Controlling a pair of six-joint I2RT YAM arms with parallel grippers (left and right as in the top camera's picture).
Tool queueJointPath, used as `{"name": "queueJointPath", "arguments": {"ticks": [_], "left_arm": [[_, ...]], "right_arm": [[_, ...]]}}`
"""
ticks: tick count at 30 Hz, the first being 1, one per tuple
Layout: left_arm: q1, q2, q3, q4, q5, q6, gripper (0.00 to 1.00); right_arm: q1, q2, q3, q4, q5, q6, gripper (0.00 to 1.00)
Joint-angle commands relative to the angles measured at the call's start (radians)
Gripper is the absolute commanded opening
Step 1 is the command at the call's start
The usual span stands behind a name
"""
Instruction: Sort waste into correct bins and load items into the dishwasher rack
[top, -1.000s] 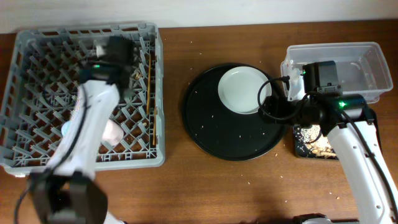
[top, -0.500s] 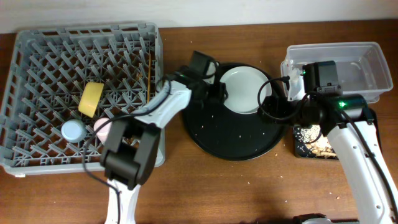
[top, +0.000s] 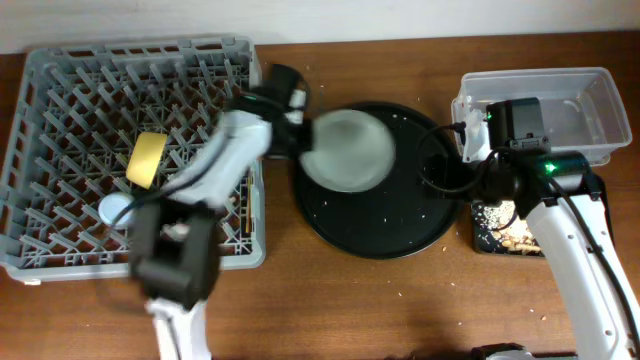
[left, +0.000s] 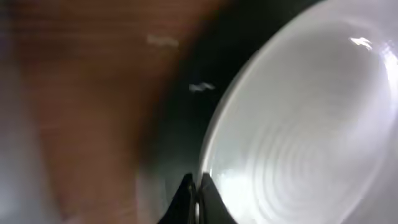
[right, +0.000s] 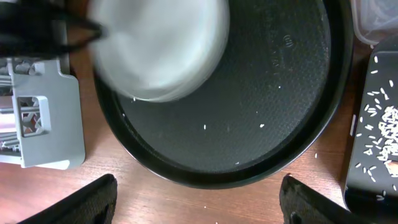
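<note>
My left gripper swings left in the overhead view to the empty rack wires beside the yellow bowl next, tilting the plate (top: 345, 150) upright, then releases it.
The pale grey-white plate (top: 345, 150) shows blurred over the left part of the round black tray (top: 390, 215). My left gripper (top: 300, 122) is shut on its left rim, and in the left wrist view the jaws (left: 196, 194) pinch the edge of the plate (left: 298, 124). The grey dishwasher rack (top: 60, 80) stands at the left with a yellow bowl (top: 146, 158) and a light-blue cup (top: 113, 208) inside. My right gripper (right: 199, 205) hangs open above the near edge of the round tray (right: 261, 81), holding nothing. The plate (right: 161, 43) lies at the top left of that view.
A clear plastic tub (top: 590, 110) stands at the back right. In front of it a shallow black tray (top: 500, 230) holds crumbs, seen also as the black tray (right: 376, 137) in the right wrist view. Crumbs dot the round tray. The rack's corner (right: 43, 118) sits left of it.
My left arm swung from the rack to the plate, shut on its rim, and the plate has shifted left toward the rack. The right arm has stayed still.
</note>
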Motion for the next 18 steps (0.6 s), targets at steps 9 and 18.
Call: {"name": "queueJointPath", "arguments": {"ticks": [9,18], "left_arm": [[0.159,-0.441,0.011,-0.325,-1.053,0.169,0.0],[0.106,-0.332,-0.054,-0.332,-1.192,0.074,0.0]], "right_arm": [[-0.007,-0.004,0.006,0.003,-0.005,-0.002,0.85],[-0.007,-0.004,0.006,0.003,-0.005,-0.002,0.85]]}}
